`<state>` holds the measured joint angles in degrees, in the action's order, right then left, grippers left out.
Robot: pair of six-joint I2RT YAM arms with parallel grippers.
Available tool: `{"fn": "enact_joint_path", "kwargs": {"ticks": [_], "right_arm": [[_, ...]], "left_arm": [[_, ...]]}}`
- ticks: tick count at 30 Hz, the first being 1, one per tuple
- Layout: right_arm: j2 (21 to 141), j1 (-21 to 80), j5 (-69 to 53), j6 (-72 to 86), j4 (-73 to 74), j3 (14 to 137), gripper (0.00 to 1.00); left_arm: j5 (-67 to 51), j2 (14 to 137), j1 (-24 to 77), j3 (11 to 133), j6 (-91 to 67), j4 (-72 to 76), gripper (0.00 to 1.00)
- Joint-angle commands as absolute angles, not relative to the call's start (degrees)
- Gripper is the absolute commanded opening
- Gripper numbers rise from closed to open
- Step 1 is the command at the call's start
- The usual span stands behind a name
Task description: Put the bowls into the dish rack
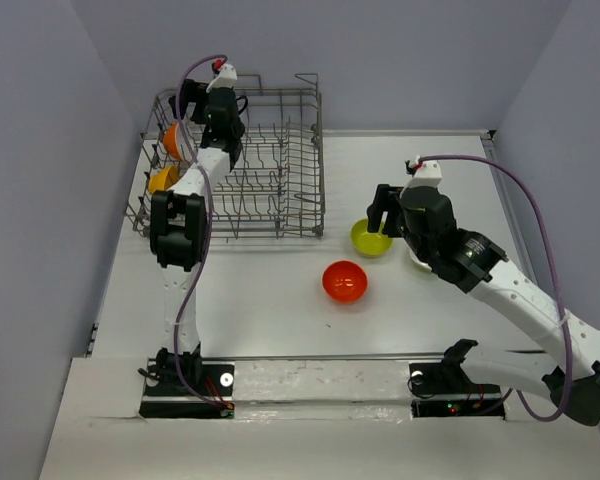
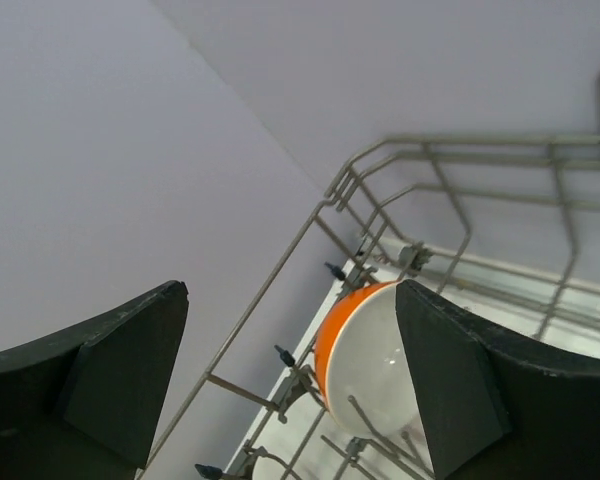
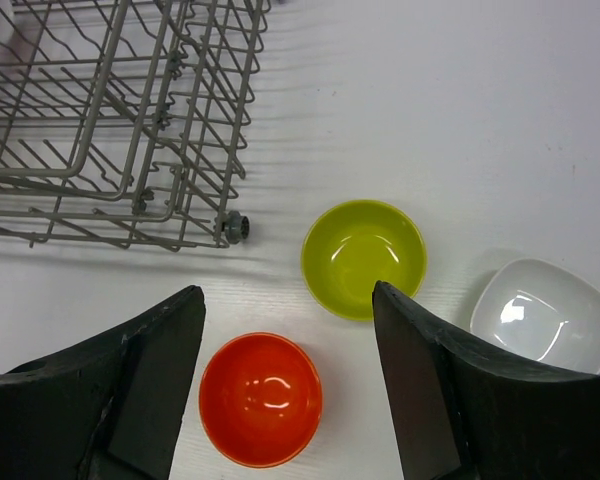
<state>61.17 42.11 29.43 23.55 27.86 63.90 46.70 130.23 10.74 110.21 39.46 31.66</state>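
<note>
The red-orange bowl is still outside the rack [image 1: 280, 175], so the robot's right gripper will next move down and back toward the robot's base, onto the red-orange bowl's rim that faces the white bowl.
The grey wire dish rack [image 1: 280, 175] stands at the far left. A white bowl with an orange outside [image 2: 365, 360] stands on edge between its tines and shows in the top view [image 1: 171, 141]. A yellow-orange bowl [image 1: 162, 180] stands in front of it. My left gripper [image 2: 292, 325] is open and empty just above that bowl, over the rack's back left corner [image 1: 190, 103]. My right gripper [image 3: 287, 300] is open and empty above the table, over the lime green bowl [image 3: 363, 258] and behind the red-orange bowl [image 3: 261, 398]. The plain white bowl [image 3: 545, 315] sits to their right.
The lime bowl [image 1: 370, 238] and the red-orange bowl [image 1: 345, 281] sit on the white table right of the rack. The white bowl [image 1: 417, 262] is mostly hidden under my right arm. The rack's near right corner [image 3: 230, 228] lies close to the lime bowl. Grey walls enclose the table.
</note>
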Motion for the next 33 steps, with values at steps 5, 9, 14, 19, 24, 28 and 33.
{"fn": "enact_joint_path", "kwargs": {"ticks": [5, 9, 14, 19, 24, 28, 33], "right_arm": [[57.2, 42.6, 30.6, 25.3, 28.6, 66.4, 0.75], [57.6, 42.6, 30.1, 27.5, 34.4, 69.3, 0.75], [58.4, 42.6, 25.4, 32.5, 42.9, 69.1, 0.74], [57.7, 42.6, 18.8, 37.3, 47.5, 64.5, 0.70], [59.8, 42.6, 9.9, 39.3, 48.3, 56.9, 0.64], [62.7, 42.6, 4.6, 41.3, 43.9, 50.6, 0.60], [67.7, 42.6, 3.6, 42.8, 38.1, 46.4, 0.57]], "left_arm": [[47.1, 118.8, 22.6, 126.8, 25.9, 16.5, 0.99], [39.3, 115.0, 29.8, 136.8, 17.4, -2.1, 0.96], [27.7, 100.1, 36.6, 126.2, 1.6, -12.6, 0.95], [14.8, 82.6, 38.1, 103.6, -7.8, -11.2, 0.95], [11.8, 66.8, 38.8, 85.8, -9.7, -11.2, 0.95], [11.6, 58.1, 38.9, 79.7, -10.2, -11.3, 0.95], [11.3, 53.5, 38.9, 75.1, -9.8, -11.1, 0.95]]}}
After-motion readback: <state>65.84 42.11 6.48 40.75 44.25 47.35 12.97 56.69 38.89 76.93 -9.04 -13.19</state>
